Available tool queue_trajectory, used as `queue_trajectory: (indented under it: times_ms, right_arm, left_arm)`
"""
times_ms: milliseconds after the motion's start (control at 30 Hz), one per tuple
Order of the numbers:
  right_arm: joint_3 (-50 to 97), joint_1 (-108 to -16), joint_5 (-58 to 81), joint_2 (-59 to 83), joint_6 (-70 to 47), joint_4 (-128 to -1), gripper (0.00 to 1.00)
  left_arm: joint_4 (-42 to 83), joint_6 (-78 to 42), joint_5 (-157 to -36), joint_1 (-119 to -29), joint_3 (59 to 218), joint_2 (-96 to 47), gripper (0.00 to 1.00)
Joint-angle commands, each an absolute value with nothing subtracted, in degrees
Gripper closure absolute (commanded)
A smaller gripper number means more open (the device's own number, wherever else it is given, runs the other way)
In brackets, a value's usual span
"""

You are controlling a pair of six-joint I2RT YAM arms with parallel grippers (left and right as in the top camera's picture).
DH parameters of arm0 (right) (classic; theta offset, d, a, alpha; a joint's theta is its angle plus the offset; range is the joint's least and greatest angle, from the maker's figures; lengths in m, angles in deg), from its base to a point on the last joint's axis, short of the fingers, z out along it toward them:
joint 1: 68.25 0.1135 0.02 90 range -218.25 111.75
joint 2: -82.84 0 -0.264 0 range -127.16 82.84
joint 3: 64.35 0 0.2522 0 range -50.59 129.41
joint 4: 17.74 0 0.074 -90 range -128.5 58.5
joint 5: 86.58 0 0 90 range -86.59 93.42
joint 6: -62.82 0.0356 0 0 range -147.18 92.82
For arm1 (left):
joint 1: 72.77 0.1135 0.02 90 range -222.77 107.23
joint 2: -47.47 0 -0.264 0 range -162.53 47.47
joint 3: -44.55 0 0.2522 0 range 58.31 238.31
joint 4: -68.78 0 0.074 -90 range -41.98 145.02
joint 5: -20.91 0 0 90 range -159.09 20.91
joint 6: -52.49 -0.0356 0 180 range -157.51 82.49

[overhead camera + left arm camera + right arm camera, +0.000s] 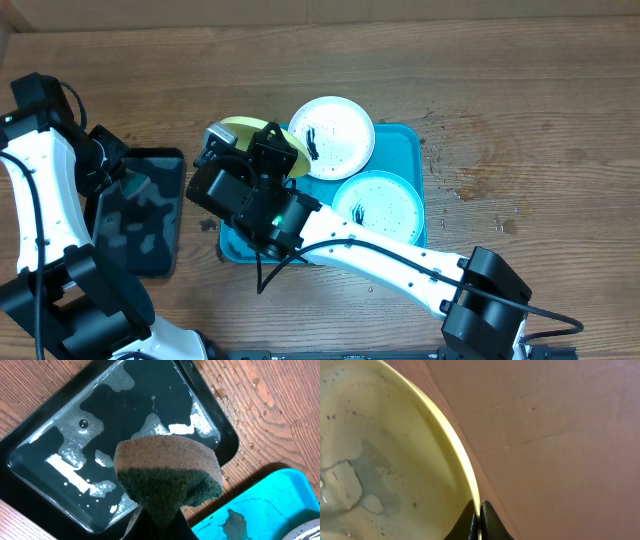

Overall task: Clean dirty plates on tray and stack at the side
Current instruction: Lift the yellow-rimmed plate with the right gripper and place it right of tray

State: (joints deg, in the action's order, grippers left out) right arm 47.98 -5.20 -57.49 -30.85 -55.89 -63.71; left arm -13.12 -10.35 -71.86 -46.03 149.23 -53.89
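The table beside the tray is clear to the right in the overhead view, so next my right gripper will carry the plate there, lower it and let it go.
My right gripper is shut on the rim of the yellow-green plate; overhead the plate shows tilted above the left end of the turquoise tray. Its face is wet with grey smears. The white-rimmed plate with black smears leans on the tray's far edge. The teal-rimmed plate with black specks lies in the tray. My left gripper is shut on a sponge, tan with a green scouring side, held above the black tray. The turquoise tray's corner also shows there.
The black tray stands left of the turquoise one and holds soapy water. Water drops speckle the wooden table right of the turquoise tray. My right arm crosses the tray's front.
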Motion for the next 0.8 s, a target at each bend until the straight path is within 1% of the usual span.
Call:
queue_trajectory:
  times_ms: [0, 67, 100, 167, 233, 300, 400, 467, 633, 767]
  right_arm:
    - [49.6, -6.2, -56.2, -28.7, -49.6, -66.0, 0.96]
    - [49.6, -7.3, -53.2, -28.7, -45.0, -68.1, 0.96]
    - [49.6, -8.5, -51.3, -28.7, -39.7, -69.3, 0.96]
    - [49.6, -9.9, -48.9, -28.5, -32.8, -70.8, 0.96]
    - [50.0, -11.7, -42.1, -27.7, -26.5, -73.6, 0.96]
    - [50.8, -14.3, -30.7, -26.4, -22.1, -76.8, 0.96]
    - [52.1, -20.1, -13.2, -23.7, -18.7, -80.2, 0.96]
    - [52.3, -24.6, -5.0, -22.2, -17.1, -82.2, 0.96]
    - [52.3, -38.4, 12.6, -21.3, -15.9, -88.7, 0.96]
    - [52.1, -49.9, 23.8, -21.7, -14.7, -93.6, 0.96]
  left_arm:
    - [-13.4, -9.2, -71.0, -45.7, 148.8, -53.5, 0.96]
    - [-13.4, -9.2, -71.0, -45.7, 148.8, -53.5, 0.96]
    - [-13.4, -9.2, -71.0, -45.7, 148.8, -53.5, 0.96]
    - [-13.4, -9.2, -71.1, -45.7, 148.8, -53.5, 0.96]
    - [-13.4, -9.2, -71.1, -45.7, 148.8, -53.5, 0.96]
    - [-13.4, -9.2, -71.1, -45.7, 148.8, -53.5, 0.96]
    - [-13.4, -9.2, -71.1, -45.7, 148.8, -53.5, 0.96]
    - [-13.4, -9.2, -71.2, -45.7, 148.8, -53.5, 0.96]
    - [-13.6, -9.2, -71.7, -45.8, 148.8, -53.5, 0.96]
    - [-13.5, -9.2, -71.7, -45.8, 148.8, -53.5, 0.96]
